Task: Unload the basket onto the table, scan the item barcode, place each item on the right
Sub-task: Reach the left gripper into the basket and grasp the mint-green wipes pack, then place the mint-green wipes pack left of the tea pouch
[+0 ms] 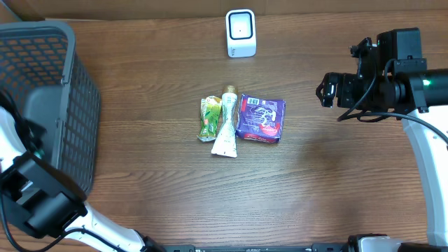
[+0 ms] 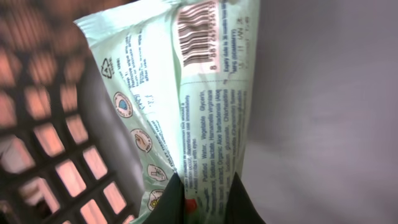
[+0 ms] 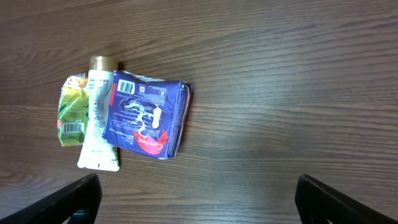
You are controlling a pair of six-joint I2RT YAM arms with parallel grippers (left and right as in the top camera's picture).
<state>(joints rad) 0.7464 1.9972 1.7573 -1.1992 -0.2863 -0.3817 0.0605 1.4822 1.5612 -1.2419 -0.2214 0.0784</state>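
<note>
I will next lift my left gripper over the basket's rim and bring the packet down to release it on the wood [image 1: 187, 117] beside the green pouch, because the wood on the pouch's basket side is bare.
My left gripper [image 2: 206, 186] is shut on a pale green packet [image 2: 186, 106], pinching its lower end. The packet's barcode [image 2: 194, 34] shows near its top in the left wrist view. In the overhead view that gripper shows, blurred, over the basket at the left edge. The white scanner [image 1: 241, 33] stands at the table's far edge. My right gripper [image 1: 327, 89] [image 3: 199, 199] hangs open over bare wood, right of the items, holding nothing.
A dark mesh basket [image 1: 42, 84] [image 2: 37, 124] fills the left side. Mid-table lie a green pouch [image 1: 210, 117] [image 3: 73, 111], a white tube [image 1: 226, 131] [image 3: 98, 118] and a blue pack [image 1: 260, 119] [image 3: 146, 115], side by side.
</note>
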